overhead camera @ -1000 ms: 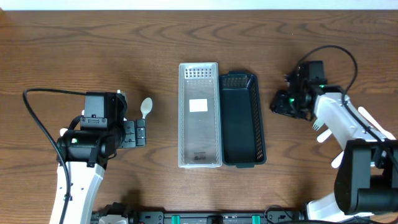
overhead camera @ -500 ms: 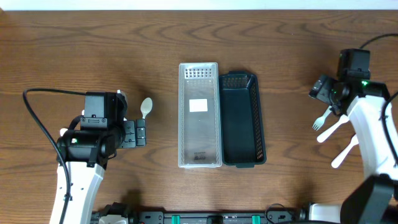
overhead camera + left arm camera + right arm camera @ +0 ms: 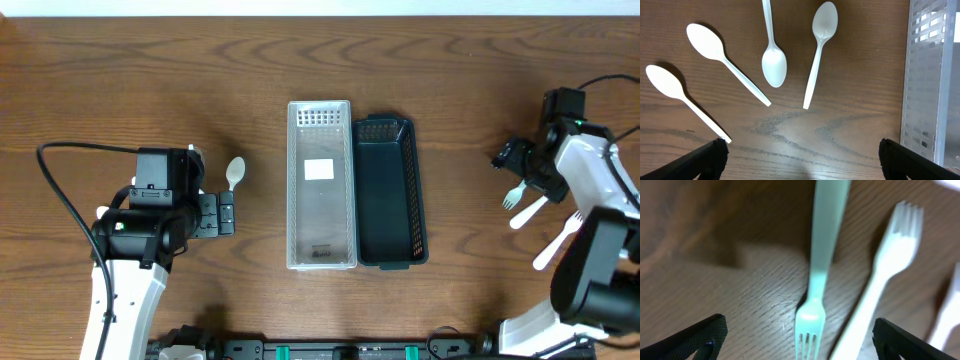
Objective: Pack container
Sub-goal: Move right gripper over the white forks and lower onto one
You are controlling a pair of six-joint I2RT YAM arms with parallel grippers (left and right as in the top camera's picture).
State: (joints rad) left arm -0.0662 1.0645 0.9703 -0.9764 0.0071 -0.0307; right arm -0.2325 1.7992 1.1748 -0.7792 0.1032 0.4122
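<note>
I should move my right gripper down onto the fork's handle next, close to the fork's tined head. The fork's handle runs lengthwise between my open fingers and is still below the ends of my fingers.
A clear plastic container (image 3: 320,185) and a dark bin (image 3: 390,190) lie side by side mid-table, both with nothing in them. Several white plastic spoons (image 3: 774,60) lie on the wood ahead of my left gripper (image 3: 800,160), which is open and holds nothing. The overhead view shows that gripper (image 3: 222,213) and only one spoon (image 3: 234,172); the arm hides the others. At the right, white forks (image 3: 530,210) lie on the table. My right gripper (image 3: 797,340) hangs open low over one fork (image 3: 812,315), with a second fork (image 3: 890,265) beside it.
The clear container's perforated wall (image 3: 930,75) fills the right edge of the left wrist view. A black cable (image 3: 60,190) loops left of the left arm. The right arm (image 3: 585,170) reaches in from the table's right edge.
My right gripper has swung from beside the dark bin out to the forks at the right. The left arm and the spoons have not moved.
</note>
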